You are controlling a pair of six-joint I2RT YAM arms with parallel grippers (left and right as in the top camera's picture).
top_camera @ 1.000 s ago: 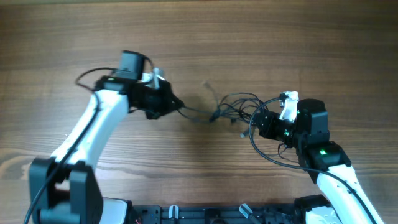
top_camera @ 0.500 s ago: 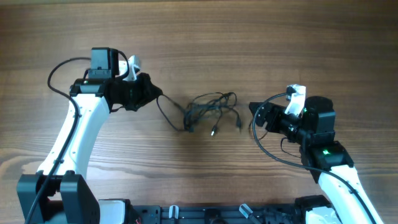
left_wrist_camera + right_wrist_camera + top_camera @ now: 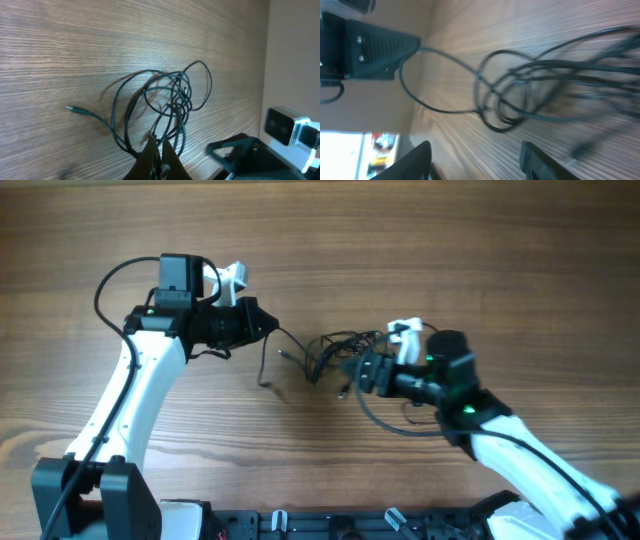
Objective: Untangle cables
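Observation:
My left gripper's piece of cable still runs into the heap, so it should next pull it left in the overhead view over bare tabletop and release it there.
The cables (image 3: pixel 335 348) lie as a loose black tangle on the wooden table (image 3: pixel 420 240) between the two arms. My left gripper (image 3: pixel 268 328) sits just left of it, shut on one strand that runs from its tip into the bunch. In the left wrist view the fingers (image 3: pixel 161 152) pinch that strand, with the loops (image 3: pixel 172 97) ahead and a plug end (image 3: pixel 70 108) lying free to the left. My right gripper (image 3: pixel 352 370) is at the tangle's right side, open. In the right wrist view its fingers (image 3: pixel 475 162) hold nothing, and the loops (image 3: pixel 520 85) lie just beyond.
A loose cord end (image 3: pixel 265 382) trails below the left gripper. The right arm's own thick black cable (image 3: pixel 385 420) loops in the air beside it. Black fixtures (image 3: pixel 330 525) line the near table edge.
The right arm has swung left up to the tangle with its jaws open after letting go. The left arm moved slightly right, still holding its strand. The bunch shifted and slackened.

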